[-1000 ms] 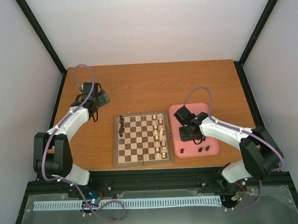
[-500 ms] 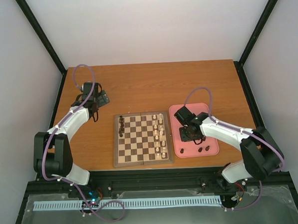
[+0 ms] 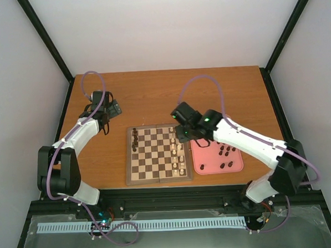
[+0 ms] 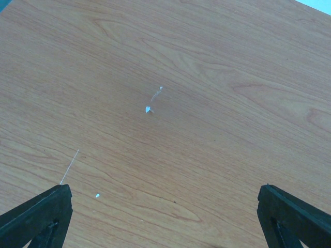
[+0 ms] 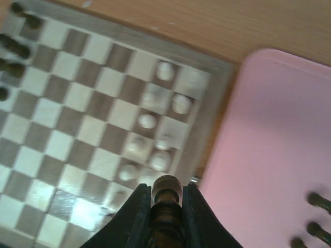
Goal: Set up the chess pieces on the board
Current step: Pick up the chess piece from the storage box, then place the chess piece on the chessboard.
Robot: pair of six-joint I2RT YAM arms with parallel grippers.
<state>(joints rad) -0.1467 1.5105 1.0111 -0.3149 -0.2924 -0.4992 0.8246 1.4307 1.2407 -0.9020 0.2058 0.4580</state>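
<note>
I will move my right gripper left in the top view and lower its piece onto the square past the near end of the dark row of pieces, since it's empty.
The board lies at the table's middle front. Several dark chess pieces stand along its left edge; they also show in the right wrist view. My right gripper hovers over the board's right edge and is shut on a dark chess piece, held between its fingers above the cream-white pieces. More dark pieces lie on the pink tray. My left gripper is open and empty over bare table at the far left; its fingertips frame wood only.
Cream-white pieces fill the board's two right columns. The pink tray lies directly right of the board. Black frame posts and white walls enclose the table.
My right gripper has lifted off the pink tray and moved left and back to over the board's right edge, carrying a dark piece. The left arm has not moved.
</note>
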